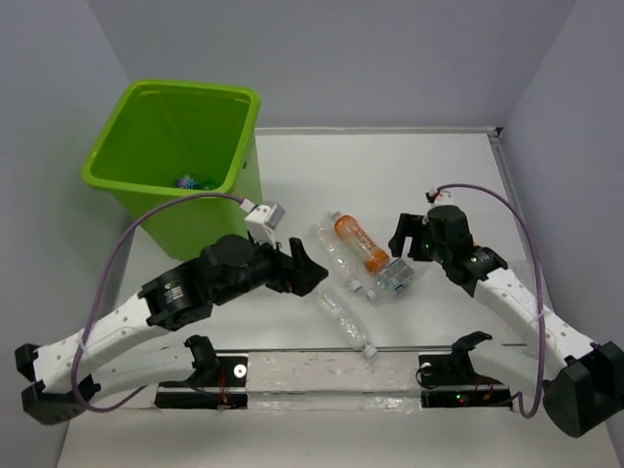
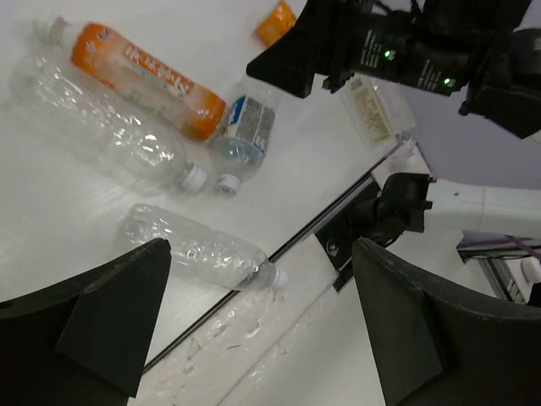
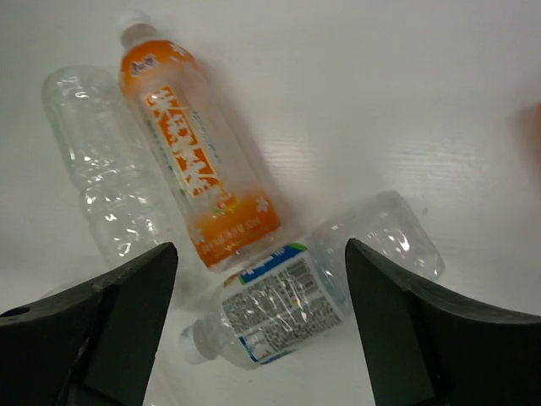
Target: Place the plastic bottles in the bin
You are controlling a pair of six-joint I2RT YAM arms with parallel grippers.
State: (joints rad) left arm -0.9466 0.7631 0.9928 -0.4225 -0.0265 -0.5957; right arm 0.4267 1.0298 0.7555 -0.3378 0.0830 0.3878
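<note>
My left gripper will next move down and to the right in the top view and turn its fingers to either side of the lower clear bottle's body (image 1: 338,310) (image 2: 184,241), because it lies across their gap.
The lime-green bin (image 1: 125,180) stands at the far left with a green-and-blue bottle (image 1: 187,181) on its floor. An orange bottle (image 1: 359,242), a clear one (image 1: 334,253), a blue-label one (image 1: 395,276) and another clear one (image 1: 346,322) lie mid-table. My right gripper (image 3: 262,338) is open, its fingers above the blue-label bottle (image 3: 296,300), which rests on the table against the orange bottle (image 3: 199,165). My left gripper (image 2: 262,330) is wide open and holds nothing, hovering near the lower clear bottle (image 2: 199,249).
A clear plastic strip (image 1: 322,375) with black brackets runs along the near edge between the arm bases. Grey walls close in the table on three sides. A small orange thing (image 2: 275,21) lies beyond the bottles, by the right arm (image 2: 406,51).
</note>
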